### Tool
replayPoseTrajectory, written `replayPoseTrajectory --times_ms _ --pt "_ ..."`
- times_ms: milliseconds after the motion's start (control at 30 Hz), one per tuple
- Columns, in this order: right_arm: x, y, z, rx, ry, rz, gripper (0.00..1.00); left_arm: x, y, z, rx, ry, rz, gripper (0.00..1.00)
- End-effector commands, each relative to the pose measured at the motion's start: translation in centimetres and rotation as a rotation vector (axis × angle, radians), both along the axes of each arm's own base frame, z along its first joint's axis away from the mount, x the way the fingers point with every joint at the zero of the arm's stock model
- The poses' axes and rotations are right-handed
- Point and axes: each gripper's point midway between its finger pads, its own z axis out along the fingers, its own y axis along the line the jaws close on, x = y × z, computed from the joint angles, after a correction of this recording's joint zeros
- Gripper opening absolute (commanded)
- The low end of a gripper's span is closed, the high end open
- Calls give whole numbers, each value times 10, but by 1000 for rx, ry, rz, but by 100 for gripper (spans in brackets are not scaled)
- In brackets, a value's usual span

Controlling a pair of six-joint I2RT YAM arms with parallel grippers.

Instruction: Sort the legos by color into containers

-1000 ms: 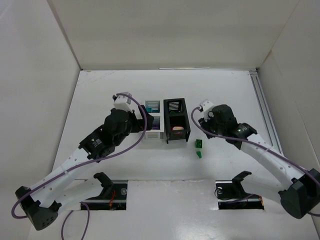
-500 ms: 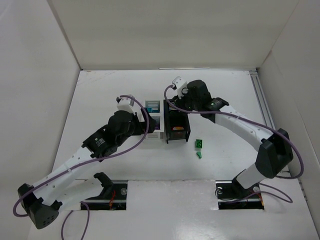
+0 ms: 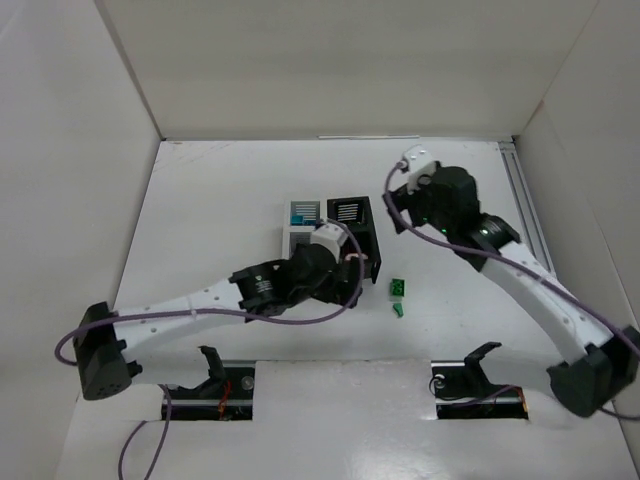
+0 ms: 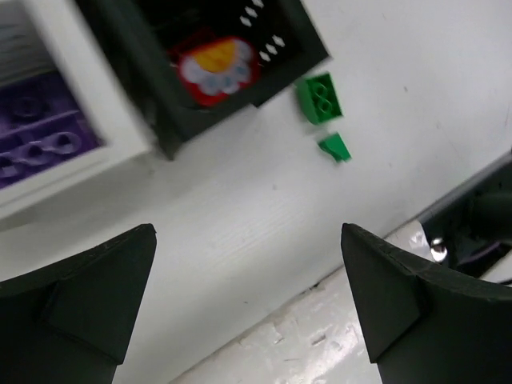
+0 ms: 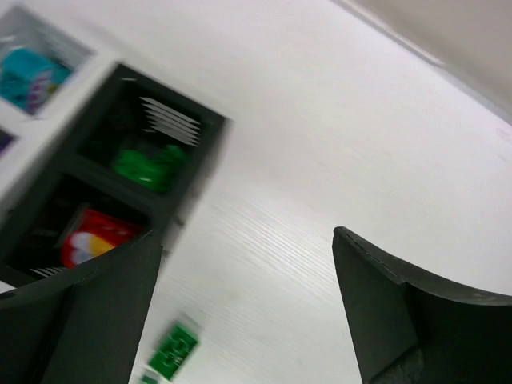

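The left gripper will next go down past the front black bin (image 4: 152, 104) onto the larger green lego, since that lego lies below the gripper and to its right in the top view.
Two green legos (image 3: 397, 289) (image 3: 398, 309) lie on the table right of the containers (image 3: 318, 232), a 2x2 cluster of white and black bins. My left gripper (image 3: 350, 285) hangs open and holds nothing, in front of the front black bin (image 4: 152, 104), which holds the red-yellow piece (image 4: 214, 66). Purple legos (image 4: 32, 144) fill the front white bin (image 4: 104, 112). The green legos (image 4: 322, 98) (image 4: 334, 146) lie ahead of its fingers. My right gripper (image 3: 425, 205) is open and holds nothing, over the table right of the back black bin (image 5: 210, 152), where green legos (image 5: 148, 164) lie. A teal piece (image 5: 28, 72) sits in the back white bin.
White walls enclose the table on three sides. A metal rail (image 3: 525, 215) runs along the right edge. Two black mounts (image 3: 210, 362) (image 3: 480, 360) sit at the near edge by the arm bases.
My right gripper has gone from nearly shut to open and drawn back to the right from over the back black bin. My left arm swung right, across the front of the bins.
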Motion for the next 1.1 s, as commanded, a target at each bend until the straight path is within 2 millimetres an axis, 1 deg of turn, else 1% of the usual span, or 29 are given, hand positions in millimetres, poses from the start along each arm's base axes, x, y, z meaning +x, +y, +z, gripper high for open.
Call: replayPoseTrajectory --times_ms 0,33,67,100,133,167,200,233,267,300,333,367,400,433,467,533,567,600,633,667,700,733,800,833,900,933,1067 --pt "-16 -76 25 43 -79 -246 92 -13 -51 17 -32 -57 -107 100" --pt "-23 -98 23 31 -76 -301 94 -22 -64 12 -23 -52 -142 100" --pt "-38 -115 30 38 -106 -340 95 -26 -74 6 -18 -38 -167 100" --pt "-45 -129 31 28 -120 -386 95 -30 -91 10 -48 -29 -221 100" --pt "-60 -145 33 29 -137 -426 96 -34 -103 -11 -14 4 -251 100" --pt "-61 -152 30 14 -130 -452 96 -37 -113 -16 -20 24 -279 100" --pt "-72 -159 34 22 -155 -468 98 -45 -123 -21 -18 34 -320 100" --pt "-76 -170 34 12 -166 -509 98 -41 -135 -33 2 45 -320 100" --pt "-82 -176 35 8 -169 -529 98 -45 -144 -37 11 49 -335 100" --pt "-85 -177 35 14 -178 -529 99 -47 -148 -44 34 62 -331 100" --pt "-87 -180 32 -7 -171 -538 99 -37 -156 -39 34 46 -291 100" --pt "-89 -181 35 -1 -180 -538 99 -34 -155 -62 99 76 -267 100" --pt "-89 -181 31 -6 -173 -538 99 -29 -158 -68 114 82 -230 100" --pt "-89 -181 31 -6 -173 -538 99 -22 -168 -62 106 72 -201 100" --pt "-88 -181 25 -16 -157 -537 99 -17 -164 -85 187 86 -167 100" --pt "-86 -180 22 -22 -150 -537 99 -8 -167 -94 233 82 -126 100" --pt "-85 -180 15 -35 -130 -536 99 -4 -173 -90 228 78 -104 98" --pt "-85 -180 15 -35 -130 -536 99 -4 -173 -101 257 88 -104 98" --pt "-83 -179 12 -42 -120 -535 99 -2 -171 -105 269 83 -96 98" --pt "-80 -180 12 -43 -119 -544 99 -1 -174 -102 255 85 -88 97" --pt "-80 -180 12 -43 -119 -544 99 1 -176 -105 256 84 -75 97" --pt "-80 -180 12 -43 -119 -544 99 2 -172 -113 281 87 -55 95" --pt "-79 -182 9 -53 -111 -552 99 8 -174 -111 289 73 -23 94" --pt "-79 -182 9 -61 -113 -548 99 13 -168 -121 320 74 26 92" --pt "-78 -182 11 -56 -121 -549 99 15 -168 -128 344 75 41 91" --pt "-78 -182 11 -56 -121 -549 99 15 -170 -136 362 80 41 90" --pt "-78 -182 11 -56 -121 -549 99 24 -164 -143 401 67 117 88"
